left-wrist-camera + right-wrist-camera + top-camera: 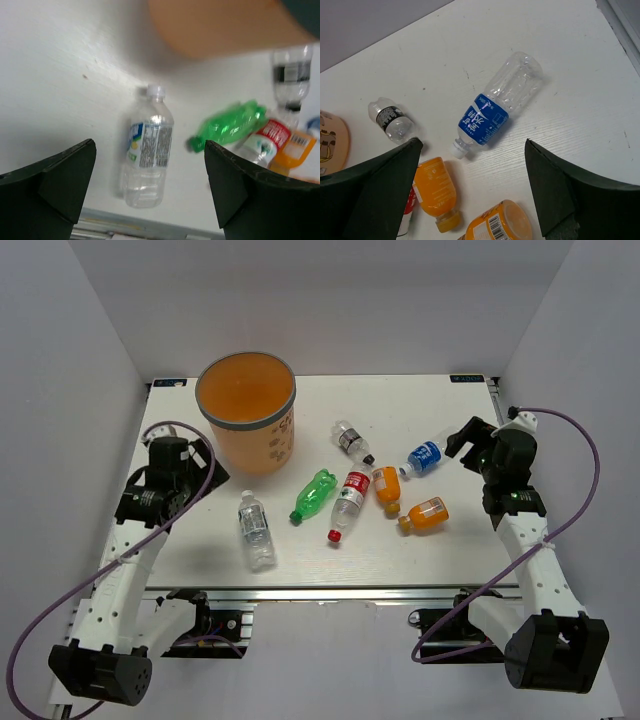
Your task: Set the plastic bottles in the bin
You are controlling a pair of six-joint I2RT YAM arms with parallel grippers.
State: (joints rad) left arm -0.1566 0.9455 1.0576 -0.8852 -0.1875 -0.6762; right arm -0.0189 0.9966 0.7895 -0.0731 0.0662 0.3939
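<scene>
I need to move my left gripper back and down next, onto the clear bottle's label (255,523) (150,145), because the bottle lies lengthwise between its open fingers.
The orange bin (246,412) stands at the back left of the table. Seven plastic bottles lie on the table: a clear white-capped one (256,529) (148,147), a green one (315,494) (231,123), a red-capped one (347,503), a black-capped one (351,440) (392,120), a blue-labelled one (428,454) (496,106) and two orange ones (387,488) (425,514). My left gripper (185,462) (150,187) is open, above the white-capped bottle. My right gripper (470,443) (472,187) is open, hovering just right of the blue-labelled bottle.
The table's front edge with its metal rail (330,590) runs along the bottom. White walls enclose the table on the left, back and right. The bin's side (220,25) fills the top right of the left wrist view.
</scene>
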